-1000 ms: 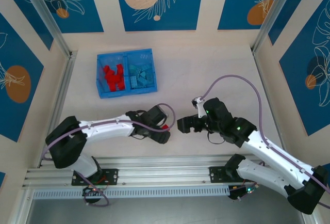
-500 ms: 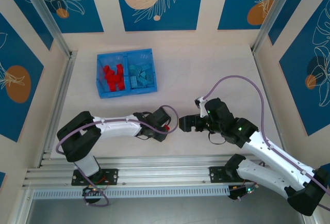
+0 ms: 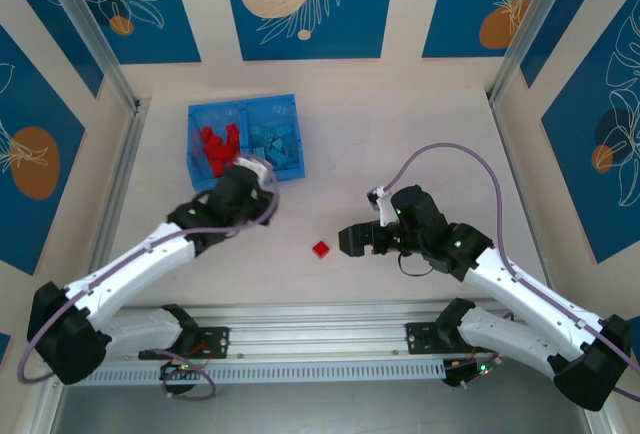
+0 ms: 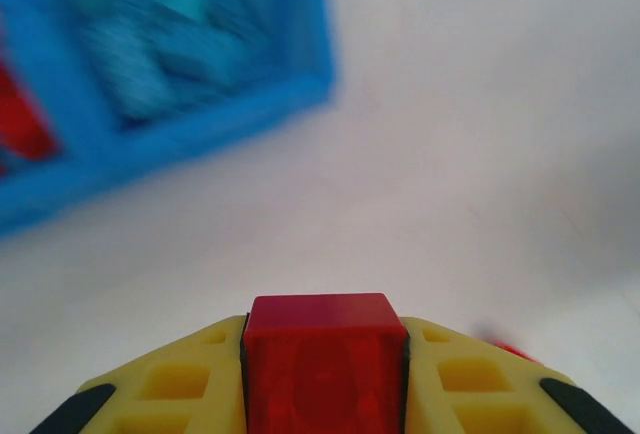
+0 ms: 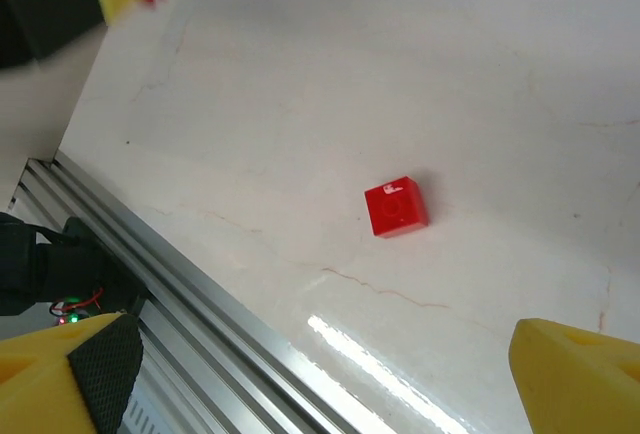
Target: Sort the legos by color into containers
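Observation:
The left gripper carries the red brick outward over the red legos' compartment (image 3: pixel 217 148) (image 4: pixel 20 119) next and releases it, since that matching compartment lies outward of the gripper.
The blue tray (image 3: pixel 245 104) stands at the back left. Several red legos (image 3: pixel 215 149) lie in its left compartment and teal ones (image 3: pixel 273 144) in its right. My left gripper (image 3: pixel 258 176) hovers at the tray's near edge, shut on a red brick (image 4: pixel 325 359) pinched between its yellow fingers. In the left wrist view the tray's wall (image 4: pixel 200 134) is blurred, ahead and to the left. One more red brick (image 3: pixel 321 249) lies loose on the table. My right gripper (image 3: pixel 345 242) stands open just right of it, with that brick (image 5: pixel 396 206) ahead of its spread fingers (image 5: pixel 70 374).
An aluminium rail (image 3: pixel 320 314) runs along the table's near edge, close in front of the loose brick. Metal posts and patterned walls close in the left, right and back sides. Bare tabletop (image 3: pixel 400 144) lies right of the tray.
My left gripper shut on a red brick near the table's front and swung back and left with it to the tray. The other red brick stayed put. The right gripper shifted slightly.

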